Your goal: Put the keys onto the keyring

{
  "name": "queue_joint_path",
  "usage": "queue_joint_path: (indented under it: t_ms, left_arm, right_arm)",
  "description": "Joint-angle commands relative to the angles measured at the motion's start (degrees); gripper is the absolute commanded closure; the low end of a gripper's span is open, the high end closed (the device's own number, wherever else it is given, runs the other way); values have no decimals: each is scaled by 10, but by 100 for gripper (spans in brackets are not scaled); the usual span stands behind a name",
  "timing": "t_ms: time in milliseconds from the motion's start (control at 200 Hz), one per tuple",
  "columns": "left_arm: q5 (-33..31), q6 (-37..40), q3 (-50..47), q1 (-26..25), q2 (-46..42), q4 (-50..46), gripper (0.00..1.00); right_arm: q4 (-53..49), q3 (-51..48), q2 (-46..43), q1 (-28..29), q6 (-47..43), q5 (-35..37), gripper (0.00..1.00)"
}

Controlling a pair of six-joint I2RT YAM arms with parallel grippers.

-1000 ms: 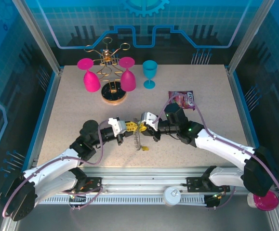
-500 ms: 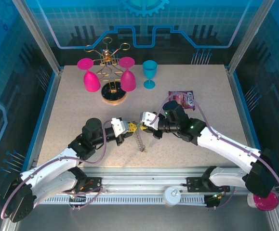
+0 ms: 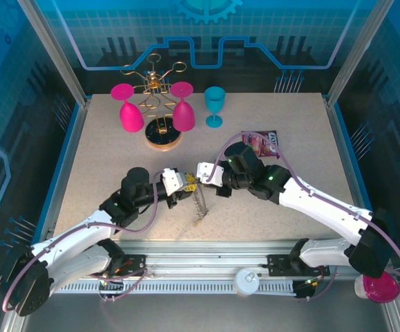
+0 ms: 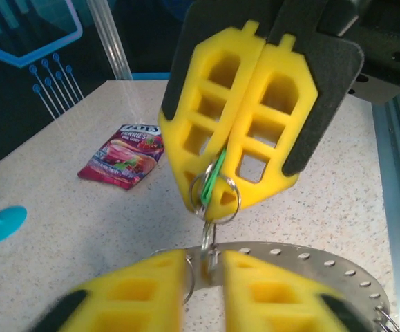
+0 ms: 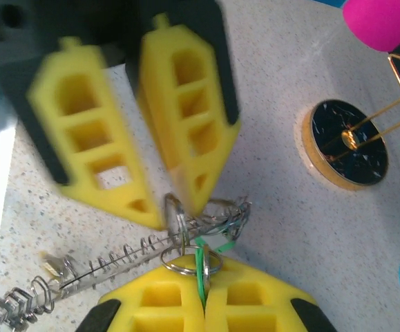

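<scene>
My right gripper brings the green key [image 5: 200, 266] down to the table and lets it go next, since the keyring already hangs from the key's split ring.
The keyring [image 3: 198, 202] hangs edge-on between the two grippers at mid-table, its coil-ridged rim [image 5: 103, 266] trailing down to the left. From the left wrist it reads as a grey metal arc with studs [image 4: 310, 259]. My right gripper [image 5: 201, 277] is shut on a green key [image 5: 200, 266] and its small split ring [image 4: 215, 197], which hooks the keyring. My left gripper [image 4: 205, 266] has its jaws parted around the keyring's edge, its yellow fingers [image 5: 186, 131] blurred. In the top view, the left gripper [image 3: 184, 184] and right gripper [image 3: 201, 176] meet tip to tip.
A round wooden rack base [image 3: 164, 136] with two pink glasses stands at the back left, a teal goblet [image 3: 215, 105] beside it. A red snack packet [image 3: 262, 142] lies behind the right arm. The metal rail [image 3: 206, 266] runs along the near edge.
The left gripper's jaws have parted; they were shut before. The right gripper has shifted slightly left, and the left gripper slightly right.
</scene>
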Motion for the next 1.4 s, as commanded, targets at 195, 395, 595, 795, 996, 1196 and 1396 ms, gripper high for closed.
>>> queue_joint_path:
  t_ms: [195, 395, 595, 795, 996, 1196, 1396]
  left_arm:
    - [-68, -27, -42, 2, -64, 51, 37]
    - [-312, -93, -90, 3, -156, 142, 24]
    - [-507, -152, -74, 39, -218, 136, 22]
    - [-554, -189, -57, 66, -230, 107, 22]
    - [-559, -220, -47, 79, -216, 79, 22]
    - [-543, -232, -30, 89, -192, 46, 21]
    - [-515, -242, -11, 96, -150, 15, 20]
  right_arm:
    - [-47, 69, 35, 5, -20, 49, 100]
    - [-31, 107, 85, 16, 13, 21, 100]
    - [28, 150, 144, 68, 76, -45, 100]
    - [165, 148, 211, 84, 250, -76, 100]
    - [204, 129, 279, 60, 298, -42, 100]
    - [142, 99, 287, -12, 279, 12, 100]
    - [57, 50, 280, -76, 197, 91, 100]
